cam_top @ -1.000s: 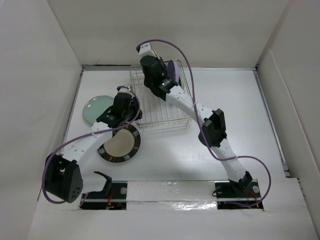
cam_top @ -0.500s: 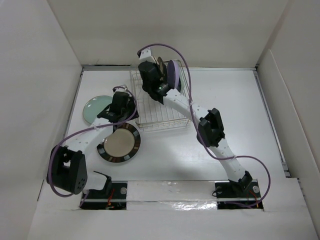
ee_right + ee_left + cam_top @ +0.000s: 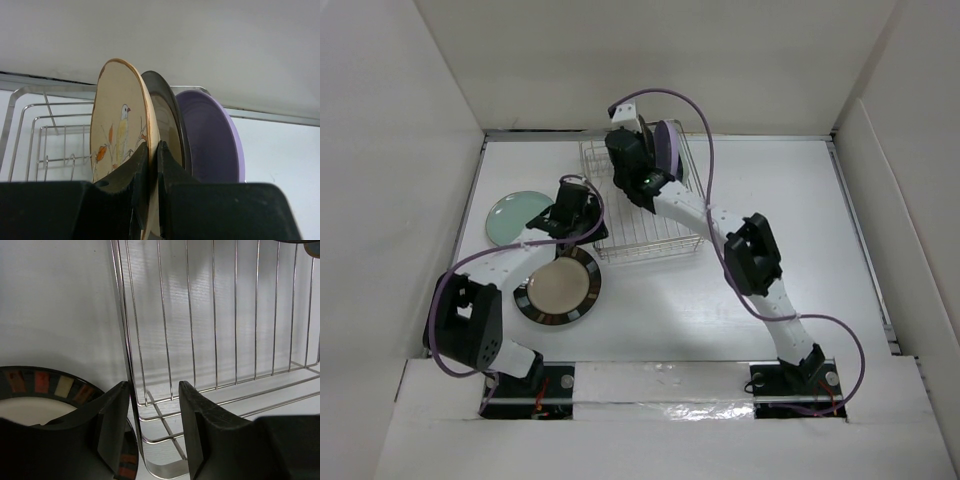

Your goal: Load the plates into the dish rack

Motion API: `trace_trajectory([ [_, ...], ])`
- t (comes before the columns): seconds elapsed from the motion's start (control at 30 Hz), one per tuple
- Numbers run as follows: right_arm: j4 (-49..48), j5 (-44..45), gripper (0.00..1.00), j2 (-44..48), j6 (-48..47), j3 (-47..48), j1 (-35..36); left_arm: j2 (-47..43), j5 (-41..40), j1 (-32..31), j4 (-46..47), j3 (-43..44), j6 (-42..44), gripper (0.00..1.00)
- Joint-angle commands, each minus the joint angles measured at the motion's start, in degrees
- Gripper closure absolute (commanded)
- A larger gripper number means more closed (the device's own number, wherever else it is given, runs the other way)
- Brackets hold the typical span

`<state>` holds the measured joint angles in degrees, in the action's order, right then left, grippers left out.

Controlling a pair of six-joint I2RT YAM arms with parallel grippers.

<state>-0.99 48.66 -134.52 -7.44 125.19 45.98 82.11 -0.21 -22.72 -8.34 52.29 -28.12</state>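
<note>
I need to lower my right gripper over the rack's wires next to the dark brown plate and then let go of the tan floral plate's rim, because the tan floral plate (image 3: 119, 131) is upright there.
The chrome-wire dish rack (image 3: 645, 222) stands at the back centre. My right gripper (image 3: 636, 152) is shut on the rim of the tan floral plate (image 3: 119, 131) and holds it upright over the rack's back part. A glossy dark brown plate (image 3: 169, 111) and a lavender plate (image 3: 211, 137) stand right behind it; the lavender plate also shows in the top view (image 3: 669, 148). My left gripper (image 3: 153, 407) is open, its jaws straddling the rack's left corner wire (image 3: 126, 360). A brown-rimmed cream plate (image 3: 558, 290) lies flat in front of the rack. A small pale green plate (image 3: 514, 215) lies at the left.
White walls close in the table at the back and both sides. The left arm (image 3: 500, 268) arches over the space between the pale green plate and the brown-rimmed plate. The cream plate's coloured rim (image 3: 45, 384) lies just left of my left fingers.
My right gripper has moved right with the floral plate, closer to the standing plates. My left gripper has moved down at the rack's left edge.
</note>
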Motion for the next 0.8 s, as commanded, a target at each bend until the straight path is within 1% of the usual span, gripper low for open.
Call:
trace_trajectory([
  [0.0,4.95,-6.13,1.00,0.74,9.53,-5.55,0.26,0.86,3.01,-0.39,4.56,3.69,-2.29,0.60],
  [0.1,3.20,-7.26,1.00,6.27,11.22,-11.69,-1.67,1.83,4.60,-0.39,6.05,4.22,-2.73,0.60],
  [0.17,2.49,-9.80,1.00,10.39,12.36,-14.08,-2.90,2.88,5.48,-0.39,6.49,5.27,-2.82,0.60],
  [0.23,1.18,-11.04,1.00,12.78,12.54,-18.19,-2.91,3.58,6.44,-0.39,6.58,6.15,-2.91,0.60],
  [0.3,-1.11,-13.24,1.00,14.63,12.28,-20.24,-1.07,4.64,6.97,-0.39,6.93,7.47,-3.17,0.60],
  [0.5,-2.43,-10.96,1.00,15.51,10.61,-22.87,3.59,5.08,7.59,-0.39,7.28,8.62,-3.35,0.60],
  [0.6,-3.66,-10.08,1.00,14.55,9.99,-24.54,4.39,5.26,7.85,-0.39,7.64,8.26,-3.35,0.60],
  [0.77,-2.70,-8.85,1.00,11.13,9.90,-23.67,6.32,5.17,7.59,-0.39,7.46,8.26,-3.26,0.60],
])
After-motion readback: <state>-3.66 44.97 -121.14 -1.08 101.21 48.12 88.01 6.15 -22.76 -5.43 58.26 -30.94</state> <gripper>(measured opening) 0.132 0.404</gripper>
